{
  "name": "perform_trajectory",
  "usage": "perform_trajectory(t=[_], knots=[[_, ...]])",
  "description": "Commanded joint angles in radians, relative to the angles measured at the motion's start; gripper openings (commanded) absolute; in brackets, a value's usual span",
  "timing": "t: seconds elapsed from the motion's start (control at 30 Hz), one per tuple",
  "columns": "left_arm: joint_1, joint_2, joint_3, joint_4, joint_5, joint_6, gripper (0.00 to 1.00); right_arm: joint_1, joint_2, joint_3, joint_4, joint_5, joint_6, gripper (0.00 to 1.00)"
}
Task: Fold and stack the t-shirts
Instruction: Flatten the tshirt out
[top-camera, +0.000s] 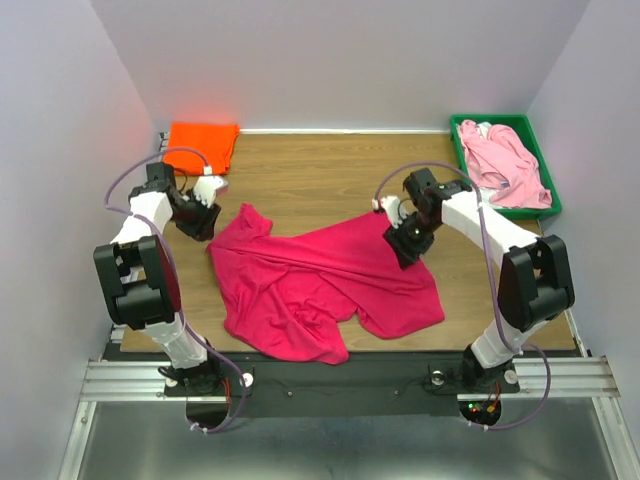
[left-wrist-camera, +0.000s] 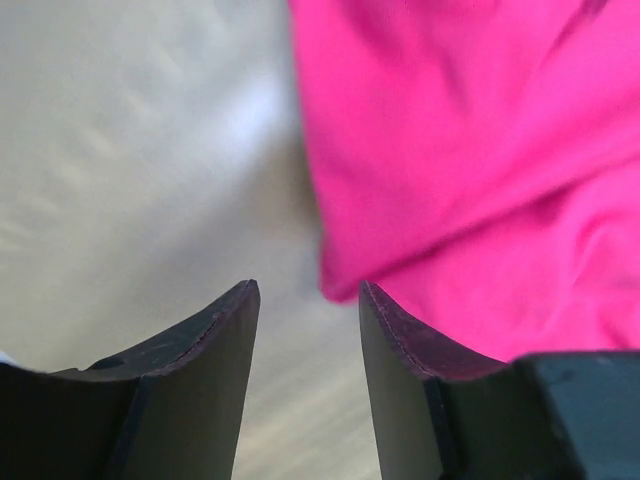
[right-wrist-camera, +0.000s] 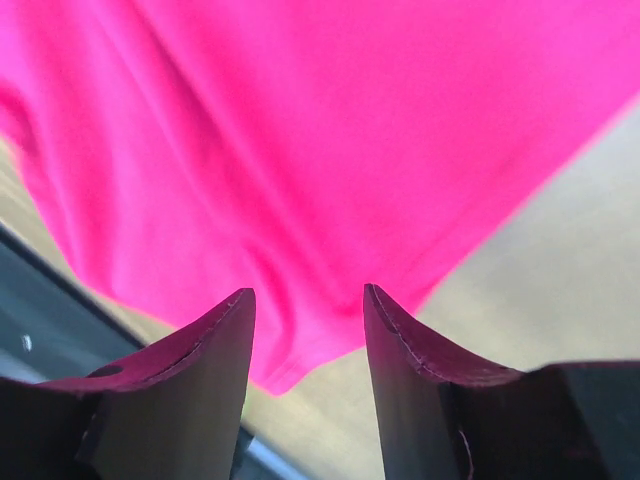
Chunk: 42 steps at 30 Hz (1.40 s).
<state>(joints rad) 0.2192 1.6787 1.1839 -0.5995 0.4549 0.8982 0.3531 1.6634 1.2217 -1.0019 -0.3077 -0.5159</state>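
Next, my left gripper moves outward and to the right in the top view onto the crimson-magenta t-shirt's tip (top-camera: 247, 210) nearest the orange t-shirt, as it juts out.
The crimson-magenta t-shirt (top-camera: 320, 285) lies spread and rumpled across the middle of the table, and it fills much of both wrist views (left-wrist-camera: 470, 150) (right-wrist-camera: 300, 150). My left gripper (top-camera: 205, 225) hovers at its upper left corner, open (left-wrist-camera: 305, 295), with bare table between the fingers and cloth just to the right. Above the shirt's right part my right gripper (top-camera: 408, 248) is open (right-wrist-camera: 305, 300), nothing gripped. A folded bright orange t-shirt (top-camera: 200, 145) lies at the back left. The pale pink t-shirt (top-camera: 505, 165) is crumpled in the tray.
The green plastic tray (top-camera: 545, 165) stands at the back right, against the right wall. White walls close the table on three sides. A black rail and metal frame run along the near edge, under the arm bases.
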Motion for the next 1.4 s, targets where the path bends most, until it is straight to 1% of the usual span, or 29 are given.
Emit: perform_trajectory(t=[0.0,0.07,0.1,0.13,0.17,0.27,0.33,0.47,0.67,0.77,0.93,1.1,1.17,1.3,1.33,1.37], knots=[[-0.023,-0.007,0.186,0.042,0.145,-0.093,0.55,-0.028,-0.024,0.174,0.038,-0.064,0.033,0.53],[-0.055,0.056,0.247,0.069,0.125,-0.169,0.54,-0.078,0.044,0.211,0.104,-0.036,0.074,0.52],[-0.064,0.079,0.262,0.095,0.119,-0.192,0.53,-0.1,0.07,0.264,0.123,-0.033,0.091,0.51],[-0.073,0.125,0.278,0.105,0.113,-0.237,0.53,-0.124,0.141,0.292,0.147,-0.036,0.105,0.51],[-0.089,0.147,0.302,0.116,0.11,-0.254,0.53,-0.167,0.177,0.33,0.152,-0.034,0.129,0.5],[-0.112,0.214,0.322,0.162,0.081,-0.3,0.52,-0.213,0.307,0.458,0.158,-0.045,0.152,0.48],[-0.141,0.243,0.319,0.205,0.048,-0.327,0.52,-0.226,0.372,0.522,0.163,-0.048,0.166,0.48],[-0.182,0.283,0.309,0.24,0.005,-0.351,0.55,-0.232,0.446,0.585,0.167,-0.037,0.186,0.49],[-0.204,0.319,0.287,0.299,-0.065,-0.377,0.56,-0.243,0.501,0.61,0.189,-0.056,0.211,0.5],[-0.202,0.332,0.29,0.319,-0.085,-0.398,0.54,-0.247,0.522,0.627,0.195,-0.074,0.224,0.51],[-0.204,0.369,0.316,0.314,-0.068,-0.404,0.51,-0.249,0.571,0.673,0.2,-0.132,0.247,0.52],[-0.21,0.394,0.329,0.303,-0.045,-0.41,0.51,-0.247,0.59,0.67,0.198,-0.241,0.255,0.54],[-0.215,0.401,0.329,0.305,-0.044,-0.41,0.5,-0.247,0.601,0.664,0.2,-0.258,0.257,0.55],[-0.215,0.415,0.33,0.31,-0.038,-0.416,0.48,-0.246,0.624,0.657,0.201,-0.274,0.254,0.56],[-0.216,0.418,0.33,0.313,-0.036,-0.418,0.43,-0.247,0.627,0.657,0.201,-0.277,0.255,0.56],[-0.243,0.42,0.329,0.314,-0.036,-0.418,0.4,-0.246,0.627,0.657,0.201,-0.283,0.254,0.56]])
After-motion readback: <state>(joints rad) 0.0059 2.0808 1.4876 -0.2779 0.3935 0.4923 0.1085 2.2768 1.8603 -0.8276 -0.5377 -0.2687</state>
